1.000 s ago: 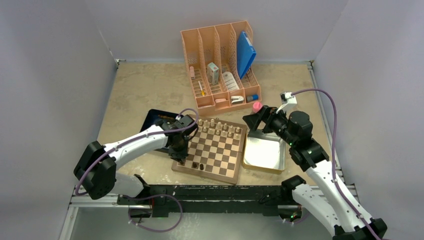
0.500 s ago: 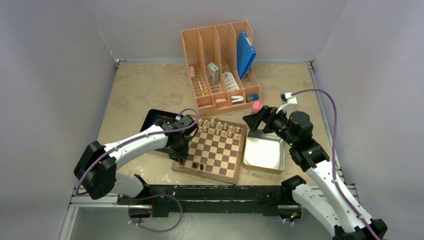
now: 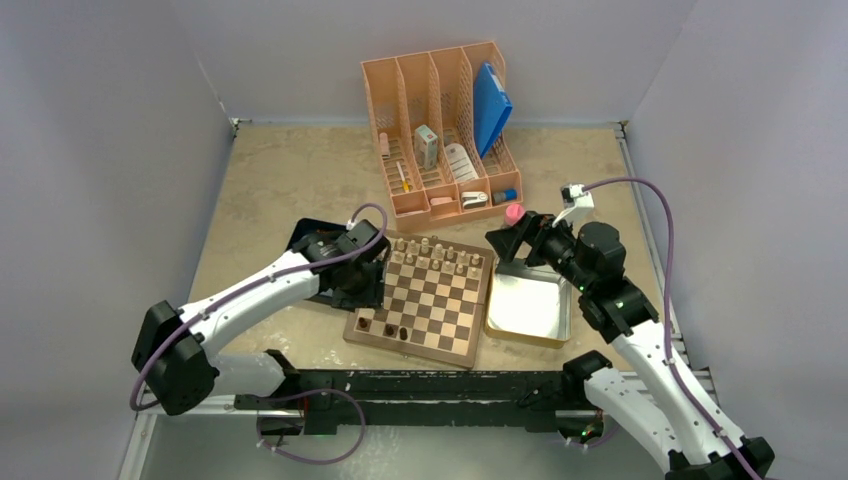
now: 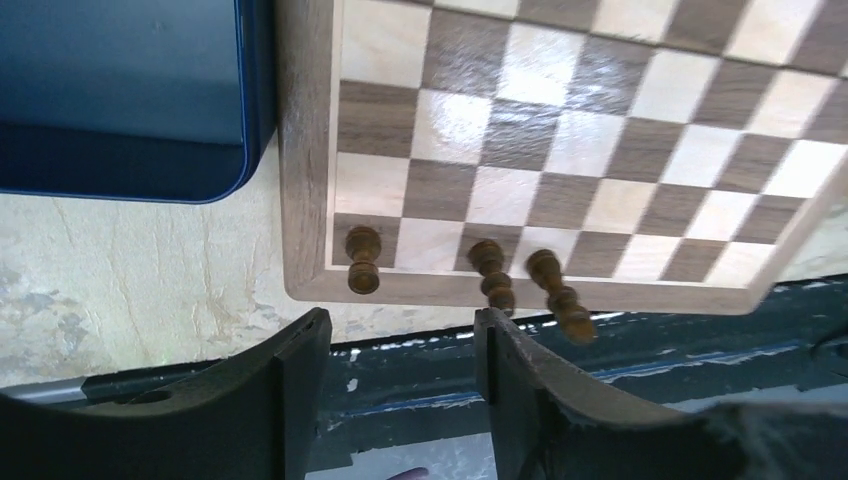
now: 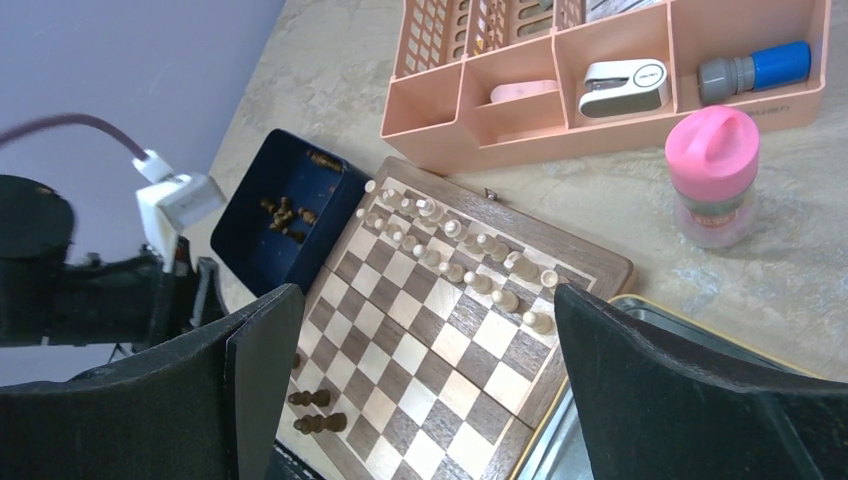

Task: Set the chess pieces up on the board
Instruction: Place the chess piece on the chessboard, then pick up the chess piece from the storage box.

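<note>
My empty left gripper crosses left in the top view and descends onto a dark piece next, as the blue tray [image 3: 310, 231] [image 4: 120, 85] lies below that way.
The board [image 3: 432, 300] lies at the table's centre, with pale pieces along its far rows. Three dark chess pieces [image 4: 363, 258] [image 4: 492, 275] [image 4: 558, 295] stand on its near row, one of them on the left corner square. My left gripper [image 4: 400, 345] hangs open above the board's near left corner, nothing between its fingers [image 4: 290, 370], and stands by the board's left edge [image 3: 366, 288] in the top view. More dark pieces [image 5: 285, 213] lie in the blue tray [image 5: 250, 240]. My right gripper [image 5: 425, 305] hovers open and empty high over the board's right side.
A shiny metal tin [image 3: 528, 308] lies right of the board. A pink-lidded bottle [image 5: 712, 175] stands beyond it. The peach desk organizer [image 3: 440, 130] fills the back. The blue tray [image 3: 308, 240] touches the board's far left. A black rail [image 4: 600, 400] runs along the near edge.
My left gripper has opened, leaving a dark piece on the near left corner square, and pulled up and back toward the tray. The right arm has not moved.
</note>
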